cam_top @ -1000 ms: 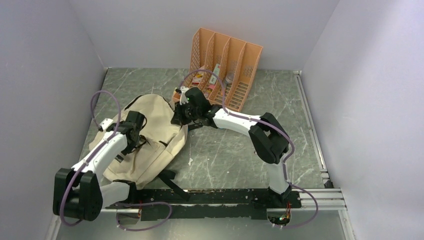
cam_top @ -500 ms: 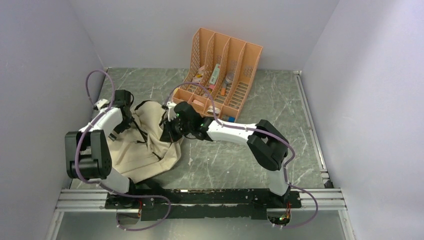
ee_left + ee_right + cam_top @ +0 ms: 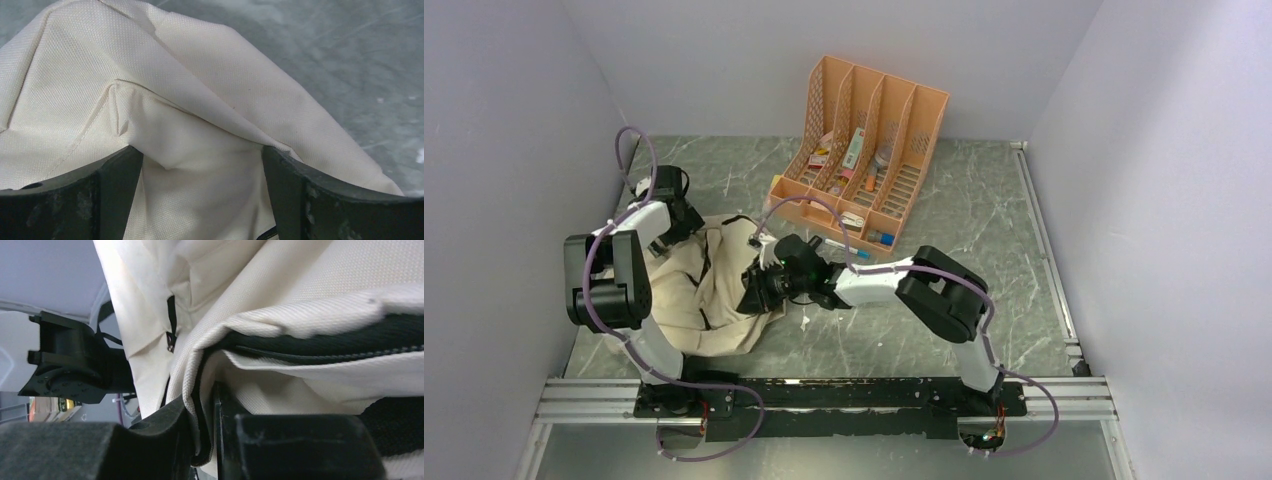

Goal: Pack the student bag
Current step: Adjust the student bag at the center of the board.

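Observation:
My left gripper will come up off the bag (image 3: 686, 300), go toward the orange organizer and come down onto the yellow-tipped tube's near end (image 3: 767, 203), since that end is outside the bag.
The student bag (image 3: 686, 300), beige fabric with dark zippers, lies crumpled at the table's left. My right gripper (image 3: 757, 292) is at its right edge. In the right wrist view the gripper (image 3: 202, 425) is shut on a fold of the bag's (image 3: 310, 305) zippered rim. My left gripper (image 3: 680, 216) is at the bag's far end. In the left wrist view this gripper (image 3: 202, 190) stands wide open, and a bulge of bag cloth (image 3: 200, 100) fills the gap between its fingers (image 3: 117, 185).
An orange file organizer (image 3: 871, 140) with small stationery in its slots stands at the back centre. A pen (image 3: 852, 252) lies on the table just in front of it. White walls close in on three sides. A metal rail (image 3: 1049, 270) runs along the right.
My right gripper has dragged the bag's rim toward the near left, bunching the bag up. The left arm swung from on top of the bag to its far end.

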